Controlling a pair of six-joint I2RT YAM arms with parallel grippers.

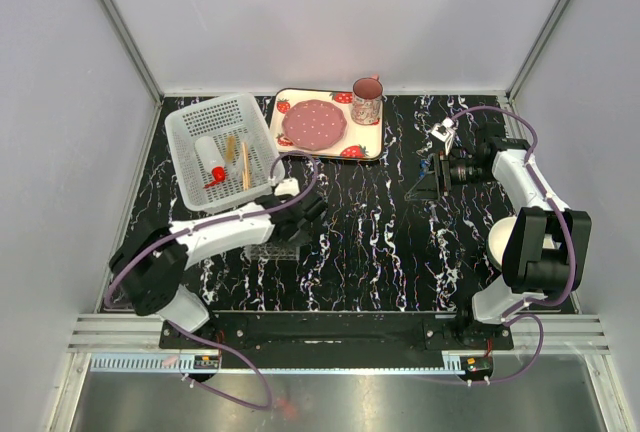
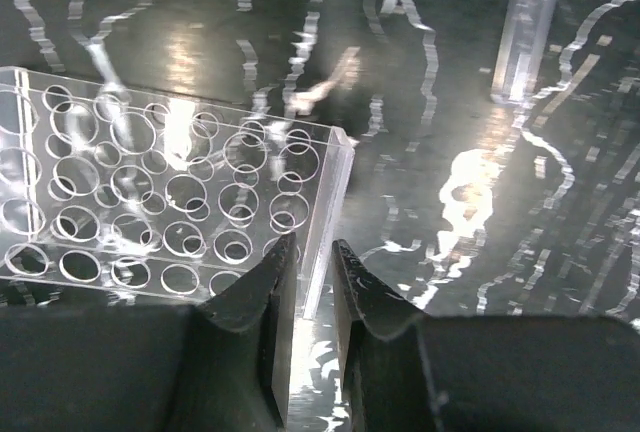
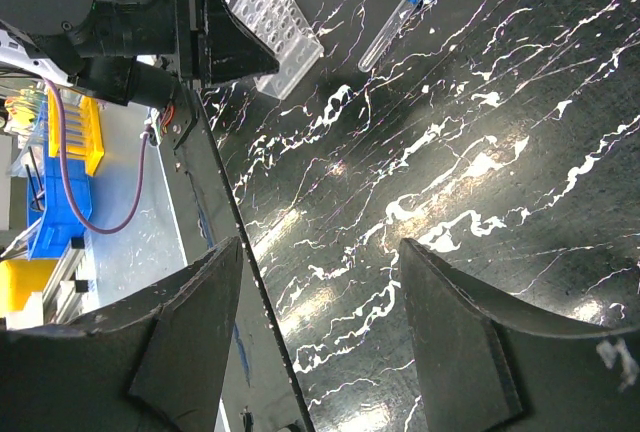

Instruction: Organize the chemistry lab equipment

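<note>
I should next move my right gripper down, turning it toward the tabletop, onto the blue-capped tube (image 3: 393, 24) below it, because its fingers are wide open and empty.
The clear plastic grid rack (image 2: 150, 202) lies on the black marbled table; it also shows in the top view (image 1: 270, 250) and in the right wrist view (image 3: 280, 27). My left gripper (image 2: 315, 247) is closed to a narrow gap on the rack's right end wall; in the top view it (image 1: 298, 224) sits at the rack's right end. A thin blue-capped tube (image 3: 393, 24) lies loose on the table near the rack. My right gripper (image 3: 320, 247) is partly open and empty, hovering at the right of the table (image 1: 425, 180). A red-capped white bottle (image 1: 212, 172) and tan wooden sticks (image 1: 240, 160) lie in the white basket (image 1: 190, 117).
A strawberry-printed tray (image 1: 368, 142) with a pink plate (image 1: 314, 124) and a mug (image 1: 367, 100) stands at the back centre. The white basket is at the back left. Grey walls close in three sides. A cream round object (image 1: 502, 240) sits by the right arm.
</note>
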